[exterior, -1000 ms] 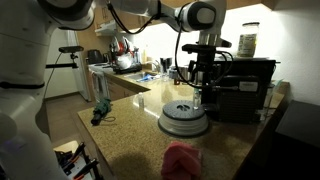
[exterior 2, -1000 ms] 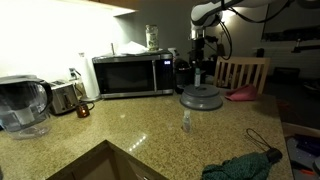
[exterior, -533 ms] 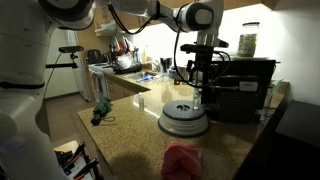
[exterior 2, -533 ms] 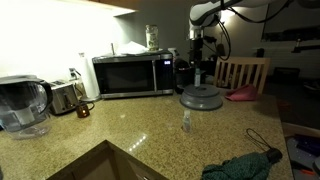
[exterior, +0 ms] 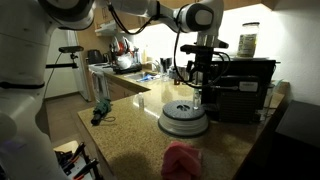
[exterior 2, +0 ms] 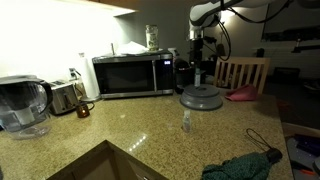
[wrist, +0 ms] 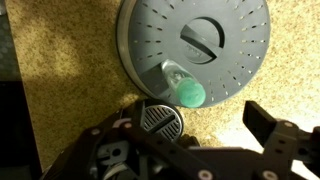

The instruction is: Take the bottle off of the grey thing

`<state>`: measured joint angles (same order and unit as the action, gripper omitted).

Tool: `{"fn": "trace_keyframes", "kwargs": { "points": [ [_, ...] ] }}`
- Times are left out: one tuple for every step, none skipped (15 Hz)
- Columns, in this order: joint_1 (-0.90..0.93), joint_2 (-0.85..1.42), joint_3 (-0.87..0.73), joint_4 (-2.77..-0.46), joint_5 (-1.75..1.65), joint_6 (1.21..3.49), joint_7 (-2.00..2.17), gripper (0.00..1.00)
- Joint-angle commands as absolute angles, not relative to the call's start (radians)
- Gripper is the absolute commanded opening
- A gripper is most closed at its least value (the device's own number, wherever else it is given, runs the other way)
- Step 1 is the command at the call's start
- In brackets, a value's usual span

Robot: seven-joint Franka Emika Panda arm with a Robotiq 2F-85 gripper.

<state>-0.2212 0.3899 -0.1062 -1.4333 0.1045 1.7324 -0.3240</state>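
Note:
My gripper still needs to grab the bottle. It should first go down over the bottle's green cap until a finger is on either side of the bottle.
The grey thing (exterior: 184, 119) is a round ribbed domed unit on the speckled counter, seen in both exterior views (exterior 2: 201, 98) and from above in the wrist view (wrist: 195, 40). The bottle (wrist: 184, 90), small and pale with a green cap, stands upright on the unit's rim; it also shows in an exterior view (exterior: 198, 97). My gripper (exterior: 204, 72) hangs straight above the bottle, open and empty, with its fingers spread wide on either side of it in the wrist view (wrist: 190, 135). It also shows in an exterior view (exterior 2: 198, 62).
A black boxy appliance (exterior: 245, 88) with a jar (exterior: 247, 42) on top stands right behind the unit. A pink cloth (exterior: 182, 160) lies in front. A small shaker (exterior 2: 186, 121), microwave (exterior 2: 130, 75), pitcher (exterior 2: 22, 105), sink (exterior 2: 100, 165) and chair (exterior 2: 243, 72) surround it.

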Motion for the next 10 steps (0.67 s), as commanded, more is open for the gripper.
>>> {"fn": "trace_keyframes", "kwargs": {
  "points": [
    [-0.236,0.385,-0.104,-1.461,0.112,1.746,-0.320,1.00],
    [-0.237,0.387,-0.105,-1.463,0.112,1.748,-0.320,1.00],
    [-0.240,0.389,-0.106,-1.465,0.114,1.747,-0.321,1.00],
    [-0.241,0.390,-0.107,-1.468,0.114,1.747,-0.321,1.00],
    [-0.245,0.392,-0.107,-1.470,0.115,1.747,-0.322,1.00],
    [-0.248,0.393,-0.107,-1.473,0.116,1.747,-0.322,1.00],
    [-0.250,0.393,-0.108,-1.475,0.117,1.747,-0.322,1.00],
    [-0.251,0.395,-0.108,-1.476,0.117,1.747,-0.321,1.00],
    [-0.250,0.397,-0.107,-1.474,0.113,1.739,-0.320,1.00],
    [-0.251,0.399,-0.106,-1.475,0.112,1.737,-0.323,1.00]
  ]
}}
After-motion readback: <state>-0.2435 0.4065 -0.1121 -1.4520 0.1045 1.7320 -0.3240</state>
